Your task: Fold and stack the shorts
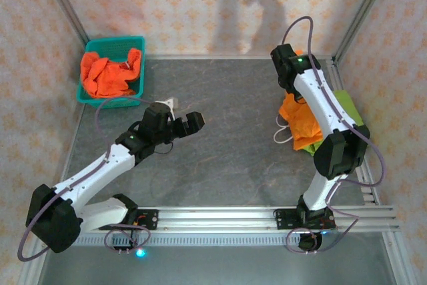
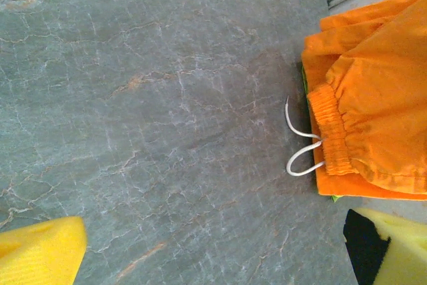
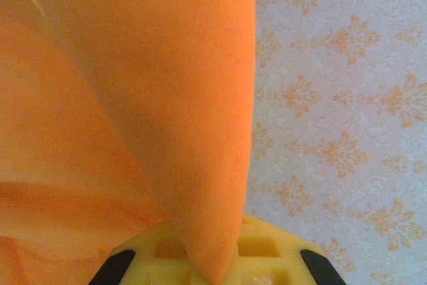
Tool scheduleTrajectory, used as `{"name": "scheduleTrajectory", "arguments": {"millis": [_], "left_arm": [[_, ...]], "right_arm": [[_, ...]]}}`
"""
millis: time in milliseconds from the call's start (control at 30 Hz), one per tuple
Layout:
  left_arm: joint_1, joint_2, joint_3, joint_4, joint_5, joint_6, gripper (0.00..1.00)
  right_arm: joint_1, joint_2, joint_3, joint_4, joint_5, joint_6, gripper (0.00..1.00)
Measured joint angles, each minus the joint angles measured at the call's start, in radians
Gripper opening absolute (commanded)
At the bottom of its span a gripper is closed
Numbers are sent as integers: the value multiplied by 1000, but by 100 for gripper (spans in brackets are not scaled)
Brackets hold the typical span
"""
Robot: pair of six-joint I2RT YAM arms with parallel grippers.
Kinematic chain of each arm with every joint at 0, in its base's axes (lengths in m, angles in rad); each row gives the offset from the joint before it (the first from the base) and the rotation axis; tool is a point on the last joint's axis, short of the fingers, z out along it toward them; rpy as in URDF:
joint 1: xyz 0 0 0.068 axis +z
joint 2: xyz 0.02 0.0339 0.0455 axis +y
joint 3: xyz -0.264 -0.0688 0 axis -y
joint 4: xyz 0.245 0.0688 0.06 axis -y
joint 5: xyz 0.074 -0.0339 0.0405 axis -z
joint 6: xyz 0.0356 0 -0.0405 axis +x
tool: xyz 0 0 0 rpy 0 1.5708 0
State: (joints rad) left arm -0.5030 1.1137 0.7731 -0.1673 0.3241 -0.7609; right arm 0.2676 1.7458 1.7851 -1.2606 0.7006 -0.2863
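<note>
The green at the far end of the lime green shorts [image 1: 348, 108] still shows uncovered. My right gripper should move down and across toward that end next and let go of the fold.
A folded pile of orange shorts [image 1: 301, 119] lies at the right of the table on top of the lime green shorts [image 1: 348, 108], with a white drawstring [image 1: 283, 131] trailing off to the left. My right gripper [image 1: 291, 63] is raised at the back right. In the right wrist view it [image 3: 213, 266] is shut on a fold of orange shorts [image 3: 167, 98]. My left gripper [image 1: 185, 125] hovers open over the middle of the table. Its yellow fingers [image 2: 40, 253] stand far apart with bare table between them, and the orange pile [image 2: 380, 91] and drawstring [image 2: 300, 146] lie ahead to the right.
A teal mesh basket [image 1: 137, 41] at the back left holds more crumpled orange shorts [image 1: 107, 75]. Metal frame posts and patterned walls [image 1: 220, 5] close in the back and sides. An aluminium rail [image 1: 267, 215] runs along the near edge.
</note>
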Motion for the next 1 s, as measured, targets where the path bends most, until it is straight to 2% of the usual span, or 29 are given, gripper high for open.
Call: {"name": "scheduleTrajectory", "arguments": {"millis": [400, 700, 900, 967, 1000], "left_arm": [[0, 6, 0, 0, 0, 0, 100], [0, 32, 0, -1, 0, 0, 100], [0, 50, 0, -2, 0, 3, 100], [0, 52, 0, -6, 0, 3, 100], [0, 52, 1, -9, -1, 3, 100]], "right_arm": [[-9, 0, 71, -34, -2, -4, 1], [-94, 43, 1, 35, 16, -31, 6], [-143, 93, -69, 127, 58, -61, 14], [-160, 105, -78, 151, 72, -67, 22], [-172, 111, -79, 162, 83, -69, 31]]}}
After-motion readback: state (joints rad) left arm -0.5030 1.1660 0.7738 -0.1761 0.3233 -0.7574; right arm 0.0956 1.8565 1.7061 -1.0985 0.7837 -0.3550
